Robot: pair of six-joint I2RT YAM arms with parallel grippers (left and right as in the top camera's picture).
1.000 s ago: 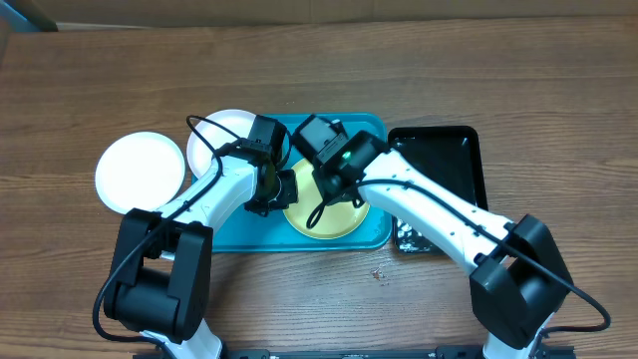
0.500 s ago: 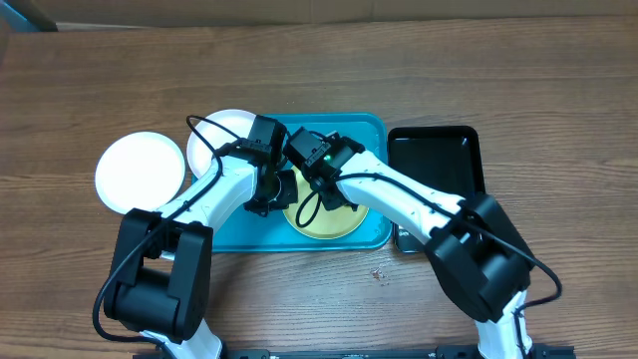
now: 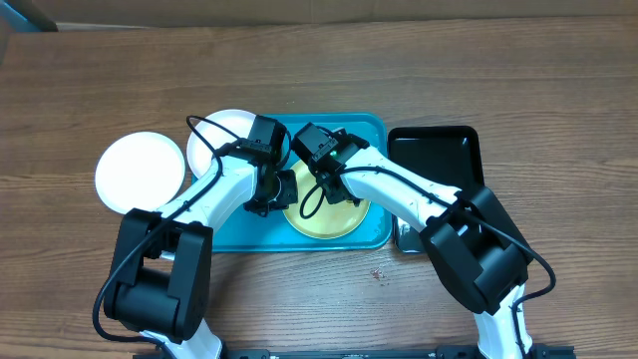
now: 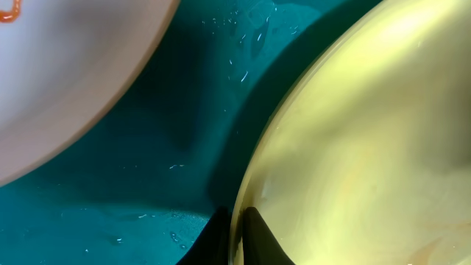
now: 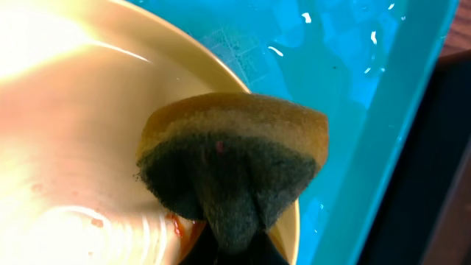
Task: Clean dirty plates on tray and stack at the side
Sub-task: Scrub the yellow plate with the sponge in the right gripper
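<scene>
The black tray (image 3: 439, 165) has room, so my right gripper needs to swing up off the plate next and to the right in the overhead view to release the sponge there.
The pale yellow-green plate (image 3: 334, 219) lies in the turquoise tray (image 3: 231, 234). My left gripper (image 4: 234, 237) is shut on that plate's left rim (image 4: 353, 132), one finger on each side. My right gripper (image 5: 232, 246) is shut on a yellow and dark green sponge (image 5: 235, 158) pressed on the plate (image 5: 66, 132), beside a red-orange smear (image 5: 176, 224). A white plate (image 3: 227, 135) with an orange smear (image 4: 9, 11) lies at the tray's left end, partly under the left arm. Another white plate (image 3: 140, 171) sits on the table left of the tray.
A glossy black tray (image 3: 439, 160) stands right of the turquoise tray, its near part under my right arm. Small crumbs (image 3: 377, 271) lie on the wooden table in front of the tray.
My right gripper lowered the sponge onto the yellow-green plate, with only a little sideways shift. The left arm has stayed on the plate's rim.
</scene>
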